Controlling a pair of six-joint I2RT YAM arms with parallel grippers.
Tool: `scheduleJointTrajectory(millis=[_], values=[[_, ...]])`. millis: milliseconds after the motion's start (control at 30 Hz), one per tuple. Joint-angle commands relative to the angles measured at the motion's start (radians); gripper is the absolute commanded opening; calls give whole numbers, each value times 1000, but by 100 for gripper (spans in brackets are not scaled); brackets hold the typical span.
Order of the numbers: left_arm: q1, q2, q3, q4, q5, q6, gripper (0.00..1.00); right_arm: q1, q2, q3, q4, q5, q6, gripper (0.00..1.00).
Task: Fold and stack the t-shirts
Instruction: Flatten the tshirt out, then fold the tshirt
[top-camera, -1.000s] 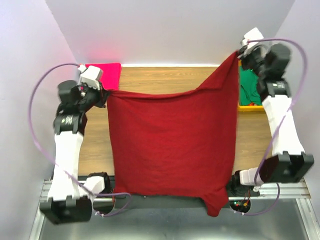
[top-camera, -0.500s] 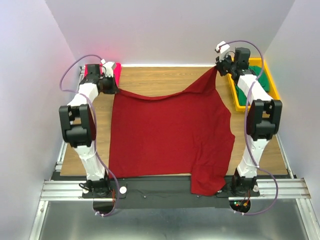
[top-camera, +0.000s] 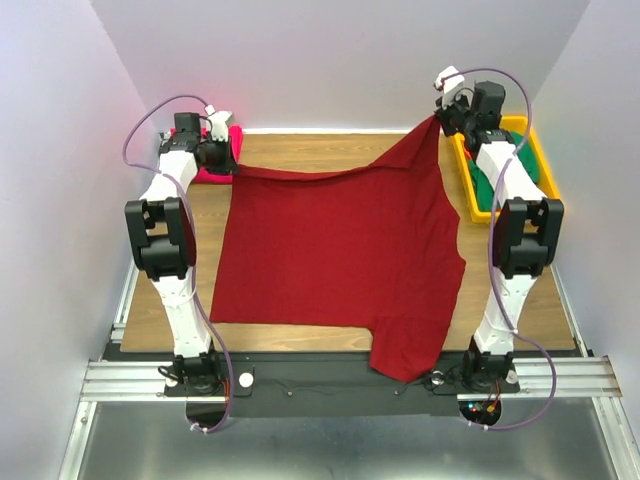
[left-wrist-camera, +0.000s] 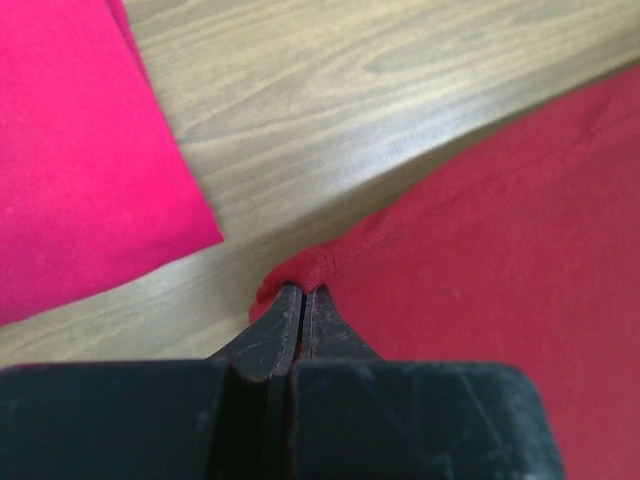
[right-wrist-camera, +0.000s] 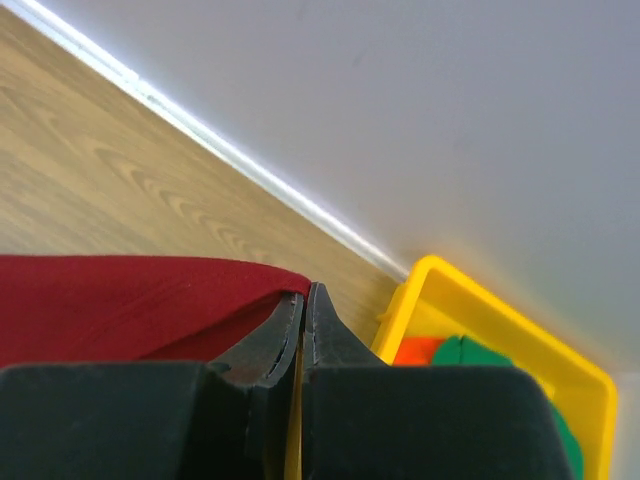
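Observation:
The robot needs to pull its left gripper back along the dark red t-shirt's side edge before it lets go of the t-shirt's far corner, because the cloth nearer the robot lies flat.
A dark red t-shirt (top-camera: 340, 255) is spread over the wooden table (top-camera: 320, 150), one part hanging over the near edge. My left gripper (top-camera: 232, 166) is shut on its far left corner (left-wrist-camera: 300, 270), low over the wood. My right gripper (top-camera: 438, 118) is shut on its far right corner (right-wrist-camera: 270, 285), lifted a little above the table near the back wall. A folded bright pink t-shirt (top-camera: 228, 150) (left-wrist-camera: 80, 160) lies at the far left, just beyond my left gripper. A green t-shirt (top-camera: 500, 185) (right-wrist-camera: 480, 355) lies in the bin on the right.
The yellow plastic bin (top-camera: 535, 150) (right-wrist-camera: 440, 280) stands at the far right beside my right arm, with something orange (right-wrist-camera: 415, 352) in it next to the green cloth. White walls close in the back and both sides.
Both arms have stretched toward the back of the table, carrying the red shirt's corners with them. The cloth has slid away from the near edge and lies flatter.

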Motion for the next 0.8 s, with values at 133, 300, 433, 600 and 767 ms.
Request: scheduleJointTrajectory(millis=[133, 300, 433, 600, 767], values=[[42, -144, 10, -192, 66, 230, 0, 2, -362, -240, -27, -11, 14, 1], [76, -165, -16, -316, 85, 336, 0, 4, -523, -397, -142, -32, 23, 1], [87, -179, -44, -393, 95, 454, 0, 13, -642, -490, -251, -48, 16, 1], [101, -213, -133, -427, 89, 535, 0, 16, -769, -576, -427, -71, -3, 1], [110, -219, -224, -443, 66, 595, 0, 16, -843, -694, -559, -77, -101, 1]])
